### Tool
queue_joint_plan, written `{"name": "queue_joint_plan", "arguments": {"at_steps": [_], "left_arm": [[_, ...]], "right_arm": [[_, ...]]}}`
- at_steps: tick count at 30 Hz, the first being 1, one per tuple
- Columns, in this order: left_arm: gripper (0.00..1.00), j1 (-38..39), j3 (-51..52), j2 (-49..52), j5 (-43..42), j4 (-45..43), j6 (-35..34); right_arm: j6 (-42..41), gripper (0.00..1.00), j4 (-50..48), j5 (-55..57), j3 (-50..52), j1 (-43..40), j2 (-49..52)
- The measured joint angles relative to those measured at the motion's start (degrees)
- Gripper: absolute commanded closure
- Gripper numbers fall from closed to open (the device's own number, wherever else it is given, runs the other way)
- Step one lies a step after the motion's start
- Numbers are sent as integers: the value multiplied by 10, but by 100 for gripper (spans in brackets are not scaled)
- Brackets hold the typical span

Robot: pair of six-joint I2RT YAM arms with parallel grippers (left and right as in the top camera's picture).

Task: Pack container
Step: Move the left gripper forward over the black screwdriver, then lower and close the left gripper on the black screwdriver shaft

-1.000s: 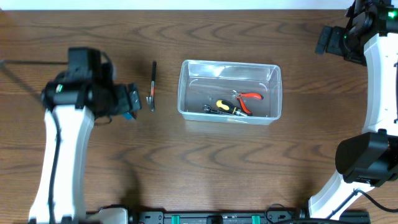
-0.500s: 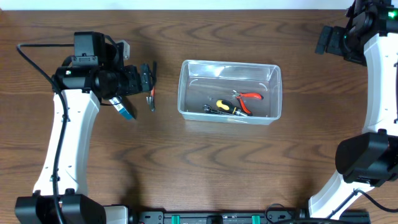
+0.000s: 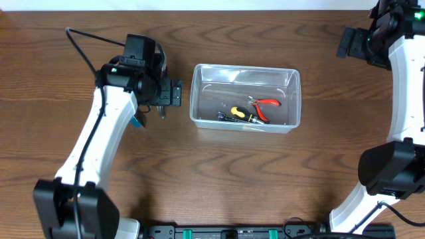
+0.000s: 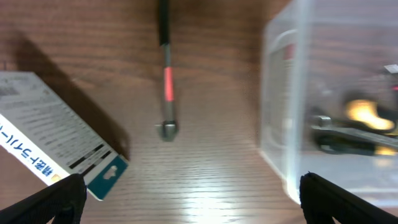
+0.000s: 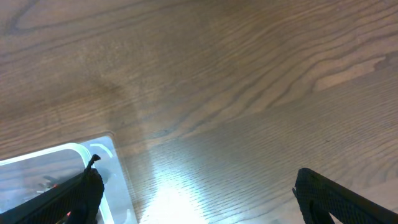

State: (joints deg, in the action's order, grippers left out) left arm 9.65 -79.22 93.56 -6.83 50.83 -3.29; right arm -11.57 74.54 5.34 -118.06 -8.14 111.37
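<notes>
The left gripper moves down onto the near end of the slim black tool next, since wood is on either side of that end.
The clear plastic container (image 3: pixel 246 73) stands at mid table and holds red-handled pliers (image 3: pixel 267 103) and a yellow-handled tool (image 3: pixel 239 113). A slim black tool with a red band (image 4: pixel 166 81) lies on the wood just left of it; only its lower end (image 3: pixel 161 111) shows from above. My left gripper (image 3: pixel 174 93) is open and empty above that tool, close to the container's left wall (image 4: pixel 280 106). Its fingers frame the wrist view (image 4: pixel 193 205). My right gripper (image 3: pixel 348 41) is open and empty at the far right, with the container's corner (image 5: pixel 93 152) at its left finger (image 5: pixel 199 199).
A small blue-and-white box (image 4: pixel 56 143) lies left of the black tool, partly under my left arm (image 3: pixel 138 121). Bare wood surrounds the container. The right arm's base stands at the lower right (image 3: pixel 392 166).
My left arm has swung right, from left of the black tool to above it and near the container. The blue-and-white box is now mostly covered. The right arm has not moved.
</notes>
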Motion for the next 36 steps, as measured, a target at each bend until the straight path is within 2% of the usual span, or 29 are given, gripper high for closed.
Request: {"name": "queue_joint_plan", "arguments": {"at_steps": [14,25,29,31,36], "left_arm": [[0,-6,0,118,15,1,2],[8,-6,0,182,22,-17,5],[15,-6,0,199,26,-24,5],[23,-6,0,207,27,-26,4],[22,-6,0,225,28,-34,6]], "right_arm": [[0,1,0,0,0,0,0],[0,1,0,0,0,0,0],[0,1,0,0,0,0,0],[0,1,0,0,0,0,0],[0,1,0,0,0,0,0]]}}
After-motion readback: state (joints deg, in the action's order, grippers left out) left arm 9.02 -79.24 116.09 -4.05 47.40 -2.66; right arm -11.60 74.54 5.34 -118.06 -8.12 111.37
